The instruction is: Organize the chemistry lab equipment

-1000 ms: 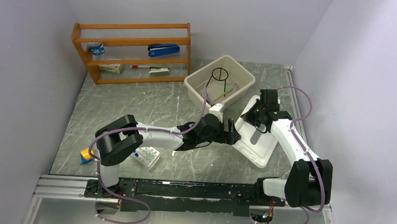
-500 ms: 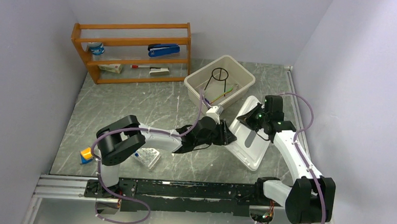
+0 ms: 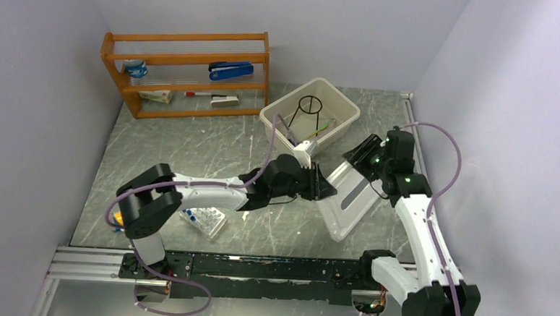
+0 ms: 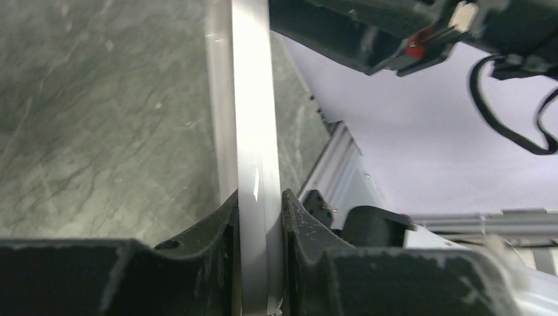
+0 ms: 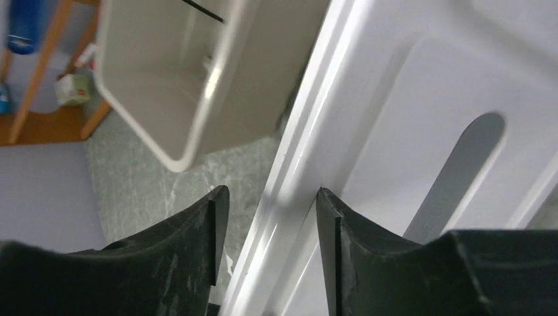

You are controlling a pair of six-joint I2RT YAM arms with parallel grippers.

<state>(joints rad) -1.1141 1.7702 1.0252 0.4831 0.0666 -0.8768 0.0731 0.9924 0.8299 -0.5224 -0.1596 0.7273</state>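
Observation:
The lid goes outward over the bin's edge by the shelf next and my left gripper releases its rim, since the beige bin outward stands uncovered.
A white bin lid (image 3: pixel 349 199) lies tilted between my two arms. My left gripper (image 3: pixel 324 185) is shut on the lid's left rim; in the left wrist view the rim (image 4: pixel 253 118) is pinched between both jaws of that gripper (image 4: pixel 258 201). My right gripper (image 3: pixel 362 156) is open at the lid's far end. In the right wrist view its jaws (image 5: pixel 266 197) straddle the lid's raised rim (image 5: pixel 309 131) with gaps on both sides. The beige bin (image 3: pixel 279 120) holds a black wire tripod (image 3: pixel 309 105) and thin tools. A white holed rack with blue-capped vials (image 3: pixel 205 220) sits near the left arm.
A wooden shelf (image 3: pixel 187 73) at the back left holds a blue stapler (image 3: pixel 231 70) and stationery. A yellow-and-blue block (image 3: pixel 119 219) peeks out behind the left arm's elbow. The bin's corner (image 5: pixel 177 155) is close to the right gripper. Walls close in on both sides.
My left gripper has shut on the lid's rim. My right gripper has risen and opened, its jaws still around the lid's rim. The lid has tilted and shifted a little.

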